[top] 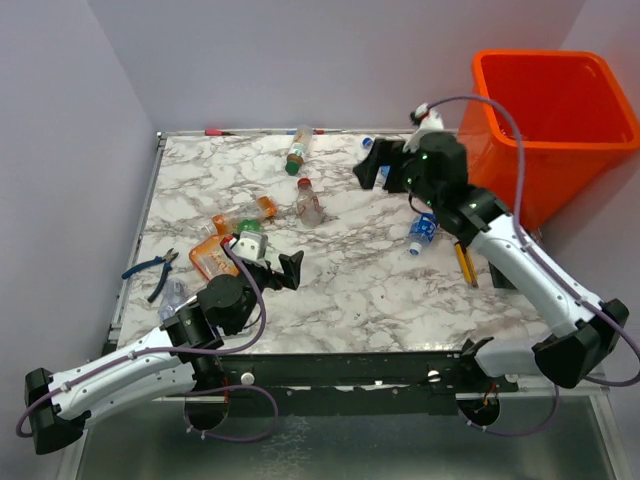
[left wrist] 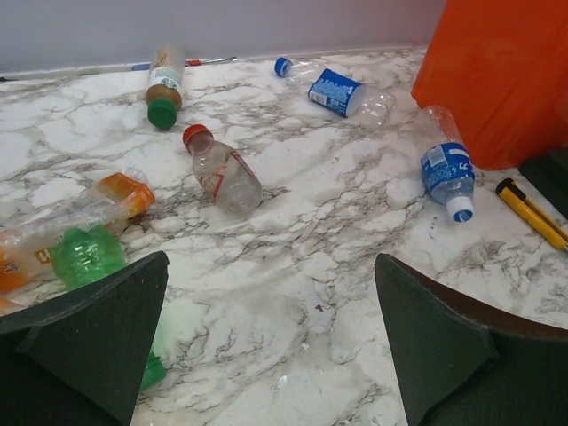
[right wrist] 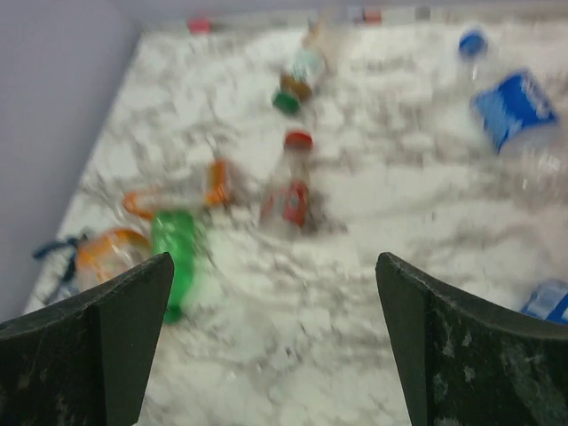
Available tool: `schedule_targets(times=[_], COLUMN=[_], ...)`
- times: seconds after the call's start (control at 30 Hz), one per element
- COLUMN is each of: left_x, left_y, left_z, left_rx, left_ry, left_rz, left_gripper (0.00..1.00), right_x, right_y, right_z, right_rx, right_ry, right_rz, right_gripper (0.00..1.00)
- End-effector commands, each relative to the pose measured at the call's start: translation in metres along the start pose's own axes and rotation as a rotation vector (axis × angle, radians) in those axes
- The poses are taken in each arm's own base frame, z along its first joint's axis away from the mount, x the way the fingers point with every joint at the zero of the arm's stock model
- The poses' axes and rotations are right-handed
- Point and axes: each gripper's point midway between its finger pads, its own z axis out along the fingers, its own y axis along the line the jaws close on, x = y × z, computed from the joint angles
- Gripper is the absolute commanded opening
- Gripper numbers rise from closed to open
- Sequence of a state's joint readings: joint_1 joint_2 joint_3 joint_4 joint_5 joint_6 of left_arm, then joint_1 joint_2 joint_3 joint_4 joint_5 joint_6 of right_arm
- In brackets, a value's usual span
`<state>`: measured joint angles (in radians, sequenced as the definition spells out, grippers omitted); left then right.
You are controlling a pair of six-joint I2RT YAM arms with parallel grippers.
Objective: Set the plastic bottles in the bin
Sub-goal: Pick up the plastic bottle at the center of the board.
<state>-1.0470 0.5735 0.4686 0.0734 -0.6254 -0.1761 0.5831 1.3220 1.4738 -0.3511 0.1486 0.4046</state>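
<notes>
The right gripper should next move down and left in the top view, with its fingers on both sides of the clear red-capped bottle's body, and close, since there is bare marble on either side of the bottle's body.
Several plastic bottles lie on the marble table. A green-capped bottle (top: 297, 155) (left wrist: 164, 84) is at the back edge and a clear red-capped one (top: 308, 200) (left wrist: 222, 169) is mid-table. A green bottle (top: 249, 240) (left wrist: 87, 256) and orange ones (top: 245, 213) lie at the left. A blue-labelled bottle (top: 422, 232) (left wrist: 445, 167) lies near the orange bin (top: 555, 110) (left wrist: 506, 71), another (left wrist: 337, 91) at the back. My left gripper (top: 270, 268) (left wrist: 271, 262) is open and empty, just right of the green bottle. My right gripper (top: 376, 172) (right wrist: 273, 262) is open and empty, raised above the back bottle; its view is blurred.
Blue-handled pliers (top: 152, 270) lie at the table's left edge beside a clear crushed bottle (top: 173, 297). A yellow cutter (top: 466, 265) (left wrist: 531, 211) lies under the right arm. Pens rest along the back edge (top: 230, 131). The bin stands on the table's right back corner.
</notes>
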Motion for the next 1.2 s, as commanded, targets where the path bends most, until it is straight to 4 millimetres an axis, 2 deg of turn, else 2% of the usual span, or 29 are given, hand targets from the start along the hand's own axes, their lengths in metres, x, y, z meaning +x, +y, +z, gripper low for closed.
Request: schedule_targets(times=[0.0,0.07,0.13,0.33,0.43,0.7,0.87,1.0,1.17], left_x=[-0.007,-0.009,-0.011,-0.016,-0.016,-0.009,-0.007,-0.009,-0.008], left_y=[0.018,0.021,0.024,0.036,0.039,0.031,0.029,0.030,0.028], left_z=[-0.001,-0.002,-0.004,-0.011,-0.012,-0.006,-0.004,-0.005,-0.004], left_rx=[-0.101,-0.112,-0.121,-0.164,-0.170,-0.146,-0.140,-0.141,-0.133], left_ry=[-0.022,-0.026,-0.032,-0.070,-0.080,-0.052,-0.043,-0.050,-0.048], left_rz=[-0.011,-0.007,-0.006,-0.015,-0.013,0.017,0.028,0.022,0.023], left_gripper=[0.99,0.99,0.99,0.99,0.99,0.99,0.99,0.99,0.99], right_x=[0.123,0.159,0.181,0.232,0.249,0.267,0.283,0.294,0.299], right_y=[-0.018,-0.020,-0.021,-0.013,-0.013,-0.024,-0.031,-0.035,-0.029], right_z=[0.021,0.039,0.059,0.125,0.152,0.213,0.232,0.236,0.237], right_rx=[-0.018,-0.022,-0.017,-0.060,-0.059,0.006,0.023,0.028,-0.006], right_ry=[0.301,0.402,0.459,0.581,0.613,0.607,0.648,0.668,0.675], right_rz=[0.032,0.049,0.060,0.085,0.098,0.072,0.045,0.044,0.076], right_gripper=[1.00,1.00,1.00,1.00,1.00,1.00,1.00,0.99,0.91])
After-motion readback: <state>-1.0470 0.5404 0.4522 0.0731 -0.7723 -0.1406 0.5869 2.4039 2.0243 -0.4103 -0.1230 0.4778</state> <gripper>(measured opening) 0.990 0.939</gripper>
